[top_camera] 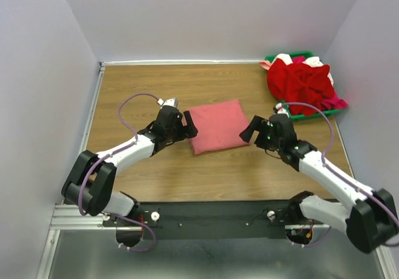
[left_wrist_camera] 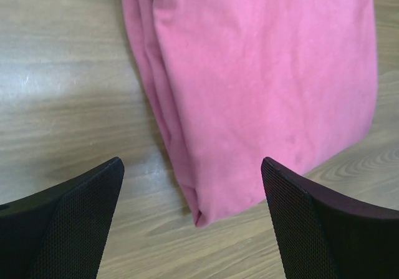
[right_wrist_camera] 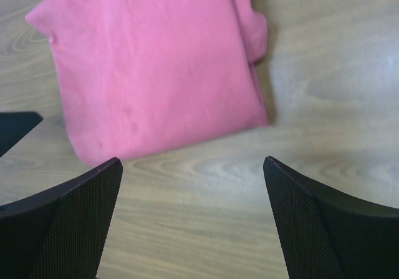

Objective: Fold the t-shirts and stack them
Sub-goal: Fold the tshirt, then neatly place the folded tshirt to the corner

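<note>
My left gripper lowers onto the pink t-shirt's layered edge just outward of the t-shirt's near corner point(top_camera: 192, 143) point(left_wrist_camera: 181, 170) and closes next, since it runs between open fingers.
A salmon-pink t-shirt point(top_camera: 215, 126) lies folded into a rectangle in the middle of the wooden table. My left gripper point(top_camera: 190, 125) hovers at its left edge, open, with the shirt's near corner point(left_wrist_camera: 202, 210) between and below the fingers but not touched. On the other side, my right gripper point(top_camera: 251, 129) stands open beside the shirt's right edge, with only bare wood between its fingers point(right_wrist_camera: 193, 163); the folded shirt point(right_wrist_camera: 149, 67) lies just beyond them. More t-shirts, red, white and magenta, sit heaped point(top_camera: 300, 82) at the back right.
The heap rests in a green plastic tray point(top_camera: 272, 60) at the table's back right corner. Grey walls close in the table on three sides. A black finger of the left gripper point(right_wrist_camera: 15, 126) shows at the left edge of the right wrist view.
</note>
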